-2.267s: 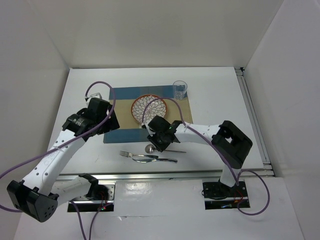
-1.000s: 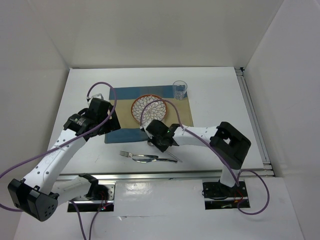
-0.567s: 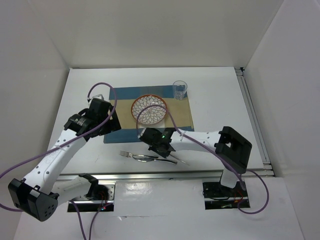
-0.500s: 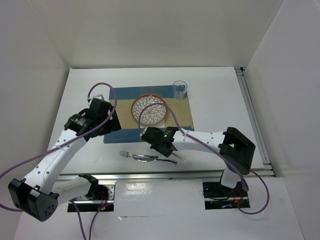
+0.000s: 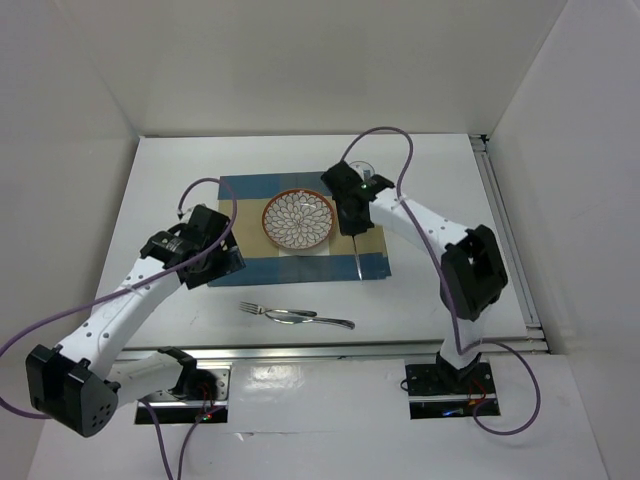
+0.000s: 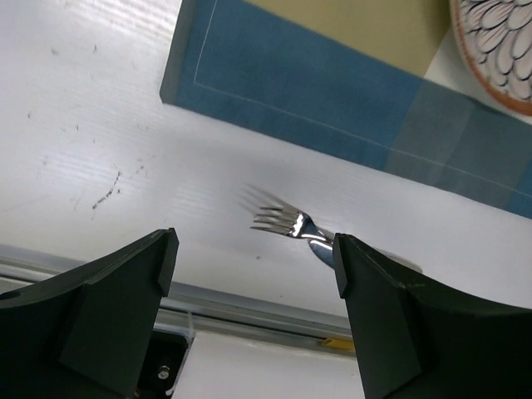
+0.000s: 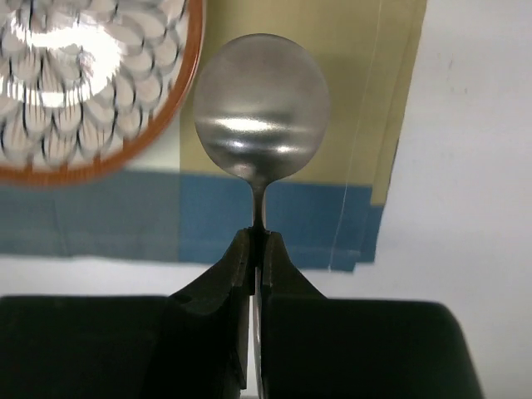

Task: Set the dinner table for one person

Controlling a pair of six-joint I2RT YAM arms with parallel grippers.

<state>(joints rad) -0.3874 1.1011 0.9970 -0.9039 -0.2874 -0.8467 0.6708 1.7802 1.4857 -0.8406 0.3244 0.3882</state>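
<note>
My right gripper lowers the spoon next and releases the spoon's neck, since the spoon hangs above the placemat's bare tan strip beside the patterned plate.
My right gripper (image 5: pixel 350 218) (image 7: pixel 259 241) is shut on the neck of a metal spoon (image 7: pixel 261 104) and holds it above the blue-and-tan placemat (image 5: pixel 245 190), just right of the patterned plate (image 5: pixel 298 221) (image 7: pixel 75 75). The spoon's handle (image 5: pixel 357 262) shows as a thin line over the mat's near right part. My left gripper (image 5: pixel 215 262) (image 6: pixel 253 291) is open and empty, above the white dinner table (image 5: pixel 440 200) near the mat's near left corner. A fork (image 5: pixel 258 308) (image 6: pixel 283 223) and a knife (image 5: pixel 325 319) lie on the table in front of the mat.
A drinking glass (image 5: pixel 364 172) stands at the mat's far right corner, partly hidden by my right arm. Aluminium rails run along the near edge (image 5: pixel 330 352) and the right edge (image 5: pixel 510 240). White walls enclose the table on three sides.
My right gripper has lifted the spoon from the table beside the fork and knife and carried it up over the mat, right of the plate. My left gripper has shifted slightly nearer.
</note>
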